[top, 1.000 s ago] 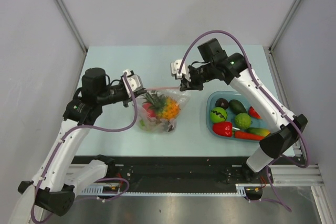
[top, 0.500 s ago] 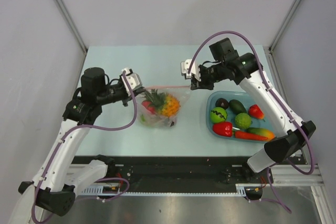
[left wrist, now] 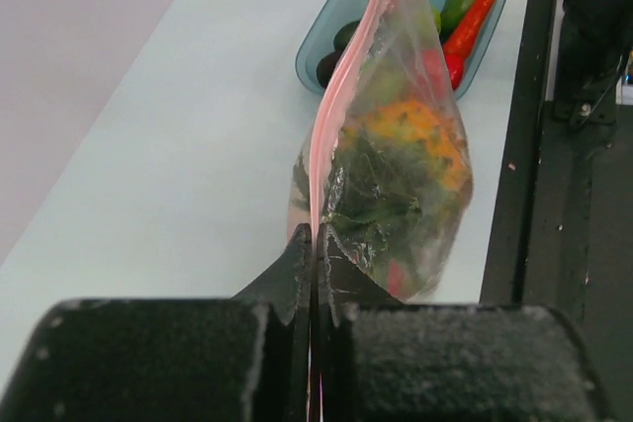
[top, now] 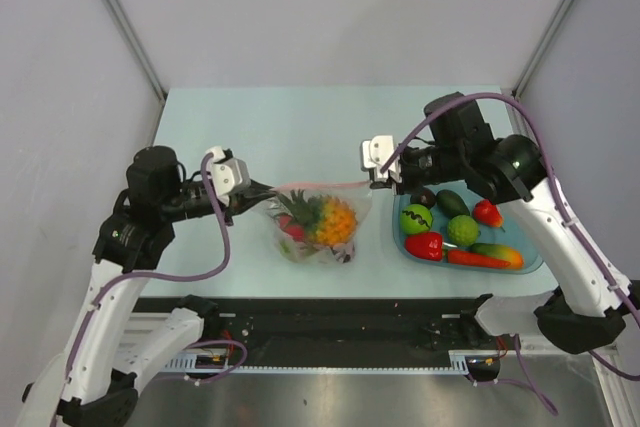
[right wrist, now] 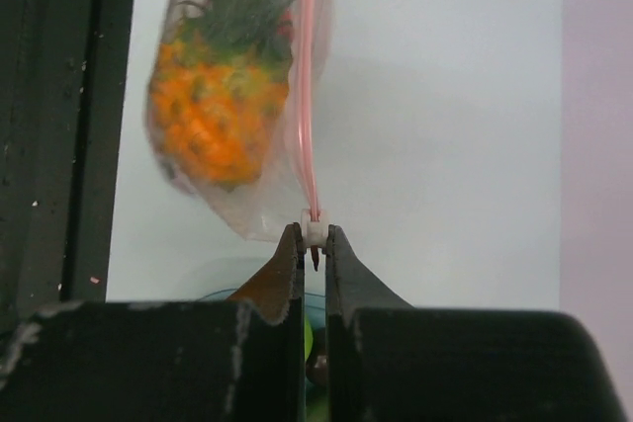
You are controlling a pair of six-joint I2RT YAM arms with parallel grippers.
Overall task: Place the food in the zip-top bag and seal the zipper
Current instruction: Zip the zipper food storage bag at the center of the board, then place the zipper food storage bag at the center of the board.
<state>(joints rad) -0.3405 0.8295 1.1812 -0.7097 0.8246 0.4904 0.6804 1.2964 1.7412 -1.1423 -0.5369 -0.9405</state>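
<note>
Next, my right gripper moves outward and down onto the clear tabletop beyond the bag and releases the slider, since the slider [right wrist: 315,233] already sits at the zipper's end.
The zip-top bag [top: 322,227] hangs between my two grippers with its zipper [top: 322,186] stretched taut along the top. Inside it I see an orange pineapple [top: 333,215] with a green crown and a red piece [top: 293,231]. My left gripper [top: 258,189] is shut on the zipper's left end [left wrist: 315,214]. My right gripper [top: 377,180] is shut on a small white slider [right wrist: 315,233] at the zipper's right end. In the right wrist view the pineapple [right wrist: 210,121] shows through the bag. More food lies in the tray.
A light blue tray [top: 398,233] at the right holds a green ball [top: 415,219], a red pepper [top: 424,245], a green piece [top: 463,231] and several others. It lies just under and right of my right gripper. The table's black front rail [top: 340,312] runs close below the bag.
My right gripper has slid rightward and nearer along the zipper, from mid-bag to its right end. The left gripper and the bag have shifted slightly nearer, and the pink strip now stands straight.
</note>
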